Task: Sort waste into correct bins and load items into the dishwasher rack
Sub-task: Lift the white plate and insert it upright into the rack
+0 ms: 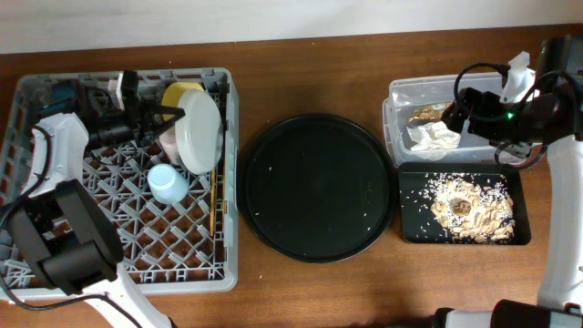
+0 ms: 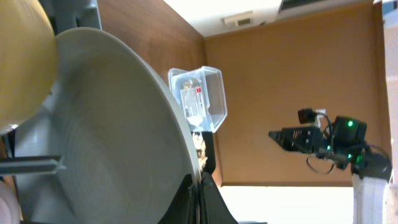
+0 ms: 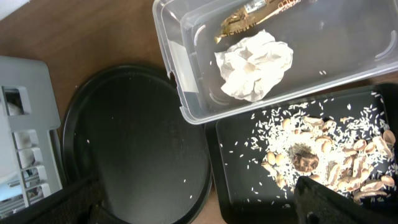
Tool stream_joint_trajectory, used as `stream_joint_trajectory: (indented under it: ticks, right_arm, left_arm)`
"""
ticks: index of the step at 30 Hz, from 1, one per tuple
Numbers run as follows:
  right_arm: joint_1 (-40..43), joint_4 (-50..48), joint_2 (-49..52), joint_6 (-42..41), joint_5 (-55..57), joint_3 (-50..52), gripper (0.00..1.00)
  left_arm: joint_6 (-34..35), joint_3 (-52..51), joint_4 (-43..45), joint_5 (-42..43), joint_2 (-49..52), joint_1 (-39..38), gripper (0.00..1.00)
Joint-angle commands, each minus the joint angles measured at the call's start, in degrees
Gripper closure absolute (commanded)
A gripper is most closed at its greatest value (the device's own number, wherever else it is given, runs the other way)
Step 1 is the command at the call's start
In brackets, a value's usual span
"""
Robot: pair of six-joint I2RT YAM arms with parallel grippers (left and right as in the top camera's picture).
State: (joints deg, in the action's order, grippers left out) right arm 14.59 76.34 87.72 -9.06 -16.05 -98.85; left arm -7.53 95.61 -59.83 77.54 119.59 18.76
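The plate in my left gripper needs to move toward the rack's side by the round black tray next. Then my left gripper should open.
The grey dishwasher rack [image 1: 230, 182] holds the yellow bowl [image 1: 178, 91], the light-blue cup [image 1: 167, 182], a partly hidden pink cup [image 1: 169, 141], the chopsticks [image 1: 212, 196] and the pale plate [image 1: 200, 132], which stands on edge. My left gripper [image 2: 199, 193] is shut on the plate's rim [image 2: 106, 137], beside the bowl [image 2: 18, 62]. My right gripper [image 3: 208, 202] is open and empty above the bins. The clear tub [image 3: 180, 93] holds the white napkin [image 3: 255, 65] and the gold wrapper [image 3: 249, 18]. The shallow black tray [image 3: 236, 180] holds food scraps [image 3: 323, 155].
A large round black tray [image 1: 314, 187] lies between the rack and the bins, with a few grains on it. The clear tub [image 1: 393, 128] sits behind the shallow black tray [image 1: 410, 205] at the right. My right arm [image 1: 537, 109] reaches in from the right edge.
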Motion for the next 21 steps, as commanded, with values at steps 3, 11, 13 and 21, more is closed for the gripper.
stream_joint_trajectory:
  ticks: [3,11,13,21]
  right_arm:
    - [0.2,-0.1,0.0,-0.3,0.3,-0.7,0.01]
    - [0.2,-0.1,0.0,-0.3,0.3,-0.7,0.01]
    - [0.2,-0.1,0.0,-0.3,0.3,-0.7,0.01]
    - [0.2,-0.1,0.0,-0.3,0.2,-0.7,0.01]
  left_arm:
    - [12.0,0.0,3.8,-0.7,-0.3,-0.9,0.99]
    - [25.3,0.0,12.1,-0.9,-0.3,-3.1,0.99]
    - [27.9,0.0,14.0,-0.9,-0.3,-3.2,0.99]
    - [27.9,0.0,15.5,-3.1,-0.4,-3.5,0.42]
